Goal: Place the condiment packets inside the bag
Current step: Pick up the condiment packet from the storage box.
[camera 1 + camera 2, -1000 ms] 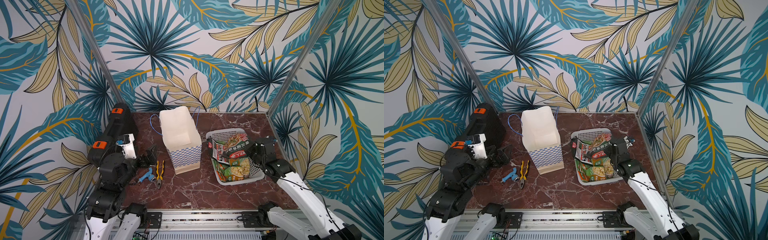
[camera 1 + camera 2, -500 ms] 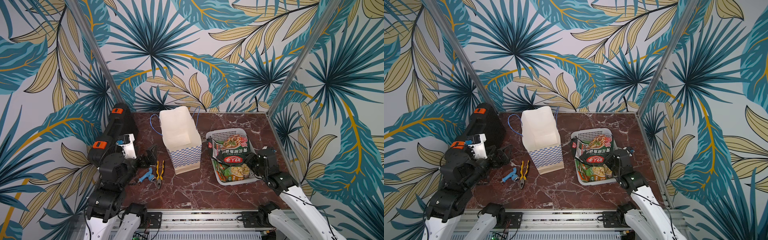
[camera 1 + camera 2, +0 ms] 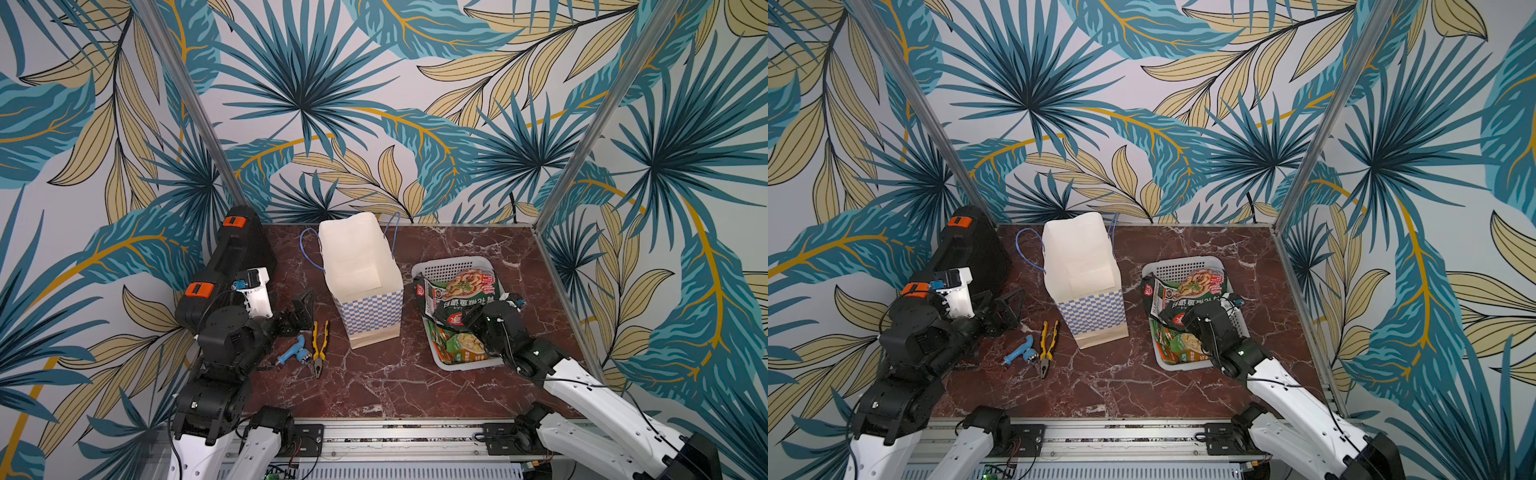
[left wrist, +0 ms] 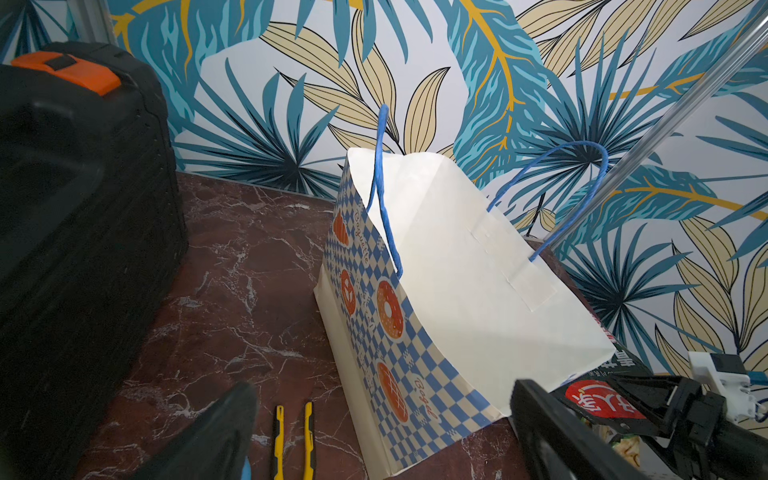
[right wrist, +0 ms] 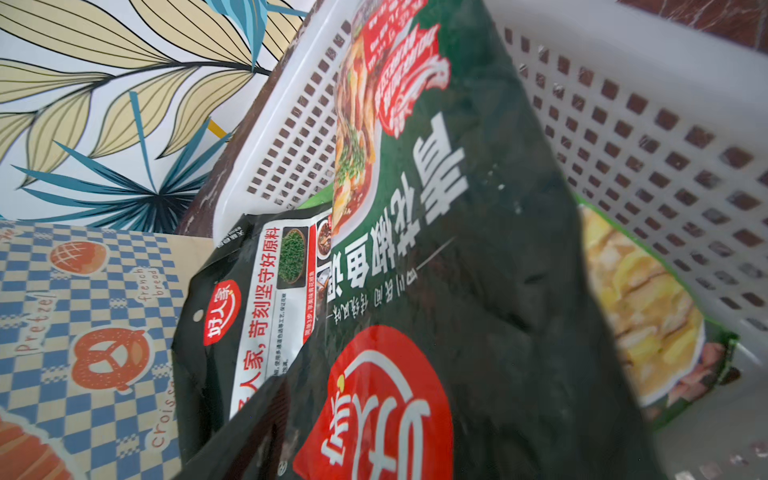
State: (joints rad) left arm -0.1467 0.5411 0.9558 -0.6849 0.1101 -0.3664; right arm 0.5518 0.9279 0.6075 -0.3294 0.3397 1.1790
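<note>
The robot's right gripper should stay at the large dark packet's red-logo end (image 3: 454, 318) (image 5: 380, 424) next and close its fingers there, because that end of the packet is already between the open fingers.
The cream bag (image 3: 361, 266) with a blue checkered band stands open at mid table. To its right, a large dark green-black condiment packet (image 3: 461, 293) with a red logo lies across the white basket (image 3: 453, 266), over a second dark packet (image 5: 257, 291) and smaller green-orange packets (image 3: 461, 347). My right gripper (image 3: 457, 322) sits at the top packet's logo end, jaws apart with that edge between them; one finger (image 5: 249, 428) shows beneath the film. My left gripper (image 4: 382, 399) is open and empty, facing the bag's doughnut-printed side.
Yellow-handled pliers (image 3: 319, 345) and a small blue tool (image 3: 293, 353) lie on the marble between the left arm and the bag. A black case (image 3: 237, 253) with orange latches stands at the back left. Aluminium posts and patterned walls close in the table.
The top dark packet, tilted up in the basket a second ago, has dropped flat across it. The right gripper has drawn back toward the front and its jaws have widened. The left arm is unchanged.
</note>
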